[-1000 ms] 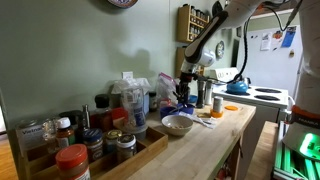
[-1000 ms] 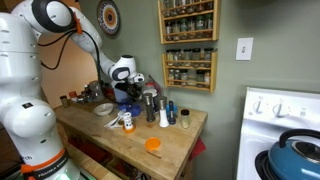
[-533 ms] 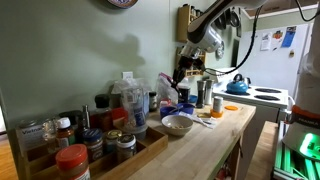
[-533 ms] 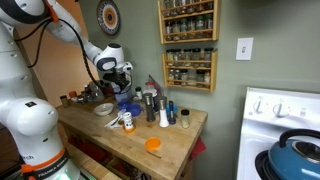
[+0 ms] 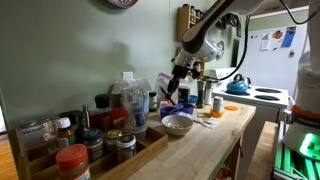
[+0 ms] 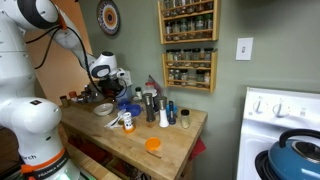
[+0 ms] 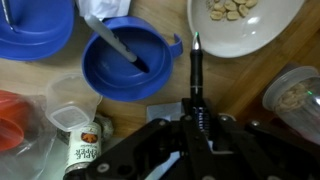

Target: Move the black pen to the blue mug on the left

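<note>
I should move my gripper away from the white bowl next and over the blue mug with the grey utensil point(image 5: 167, 110) point(image 7: 127, 62). Then I should lower it.
In the wrist view my gripper point(image 7: 197, 125) is shut on the black pen point(image 7: 196, 80), whose tip points up the frame. A blue mug point(image 7: 125, 60) with a grey utensil in it stands just left of the pen tip on the wooden counter. A second blue mug point(image 7: 30, 25) is at the top left, partly cut off. In both exterior views the gripper point(image 5: 172, 85) point(image 6: 108, 88) hangs above the blue mugs point(image 5: 168, 103) point(image 6: 125, 103) near the wall. The pen shows as a dark stick in exterior view 1.
A white bowl point(image 7: 260, 30) with nuts lies right of the pen tip. A small can point(image 7: 82, 140) and a clear container point(image 7: 295, 95) flank the gripper. Jars point(image 5: 72, 160) crowd one counter end, with bottles point(image 6: 160, 108), an orange lid point(image 6: 152, 144), a spice rack point(image 6: 190, 45) and a stove with a kettle point(image 5: 236, 86).
The arm has swung along the counter, away from the stove side, carrying the pen. The gripper now hangs over the blue mugs near the white bowl.
</note>
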